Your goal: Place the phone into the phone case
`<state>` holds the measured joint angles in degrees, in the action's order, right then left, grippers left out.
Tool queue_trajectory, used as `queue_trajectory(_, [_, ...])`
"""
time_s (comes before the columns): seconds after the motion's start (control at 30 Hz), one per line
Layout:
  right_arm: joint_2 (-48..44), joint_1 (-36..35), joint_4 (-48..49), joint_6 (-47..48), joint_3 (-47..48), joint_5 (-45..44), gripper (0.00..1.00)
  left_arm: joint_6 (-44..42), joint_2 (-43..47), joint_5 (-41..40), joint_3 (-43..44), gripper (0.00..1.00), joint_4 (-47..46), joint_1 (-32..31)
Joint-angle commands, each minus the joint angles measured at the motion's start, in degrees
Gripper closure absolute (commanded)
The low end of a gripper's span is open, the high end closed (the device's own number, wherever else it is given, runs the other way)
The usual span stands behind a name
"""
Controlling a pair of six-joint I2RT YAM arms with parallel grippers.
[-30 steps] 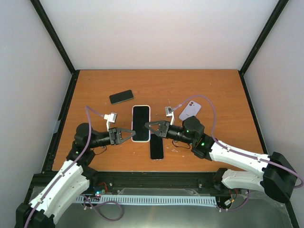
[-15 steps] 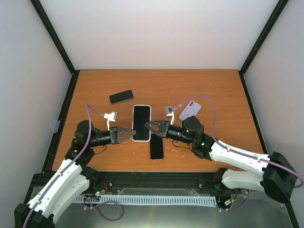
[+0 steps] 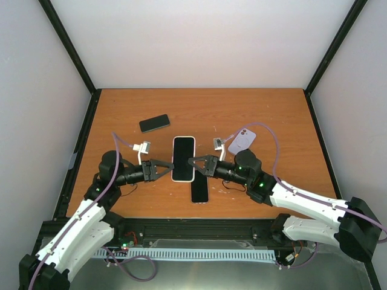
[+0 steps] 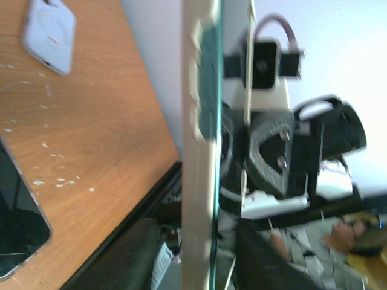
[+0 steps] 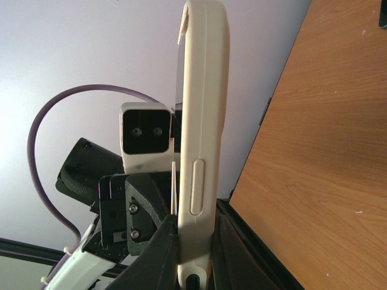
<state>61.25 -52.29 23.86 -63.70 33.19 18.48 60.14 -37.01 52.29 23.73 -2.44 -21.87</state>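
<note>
I will next move my right gripper down and outward to let go of the filled case on the bare tabletop, below and outward of it, clear of the black phone.
A dark-screened phone point(image 3: 183, 157) sits face up inside a cream phone case point(image 3: 174, 159), held well above the table between both arms. My right gripper point(image 3: 193, 163) is shut on the case's right long edge. In the right wrist view the cream case point(image 5: 202, 139) stands edge-on, pinched between my dark fingers point(image 5: 162, 254). My left gripper point(image 3: 169, 169) is at the case's left edge. In the left wrist view the case point(image 4: 198, 151) runs between its jaws, which stand open with a gap on each side.
A black phone point(image 3: 199, 190) lies on the table just below the held one. A second dark phone point(image 3: 154, 122) lies at the back left. A lilac case point(image 3: 242, 140) lies back up at the right, also seen as the lilac case point(image 4: 48, 33) in the left wrist view.
My left gripper's jaws have spread apart off the case edge. The cased phone has shifted slightly right with the right gripper, which still holds it.
</note>
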Motion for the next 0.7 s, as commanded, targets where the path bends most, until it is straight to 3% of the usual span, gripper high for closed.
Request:
queue_trajectory(0.0, [-2.96,2.63,-2.06,2.66,-0.47,0.14,0.97,-4.37,-0.14,-7.25,3.9,0.33,7.8,0.25])
queue_trajectory(0.13, [-4.07,6.56,-10.69,7.02,0.55,-0.31,0.97,-7.54,-0.43,-12.96,6.01,0.02,14.98,0.25])
queue_trajectory(0.37, [1.67,17.44,-26.69,18.63,3.66,5.14,0.97,-12.26,-4.14,-21.1,9.31,0.01,25.3,0.25])
queue_trajectory(0.53, [10.55,23.93,-28.51,26.06,6.98,9.08,0.97,-13.38,-5.22,-22.16,8.45,0.01,25.35,0.32])
queue_trajectory(0.67, [17.47,26.75,-23.89,27.03,10.33,10.33,0.97,-13.75,-5.48,-23.26,8.55,0.01,25.48,0.25])
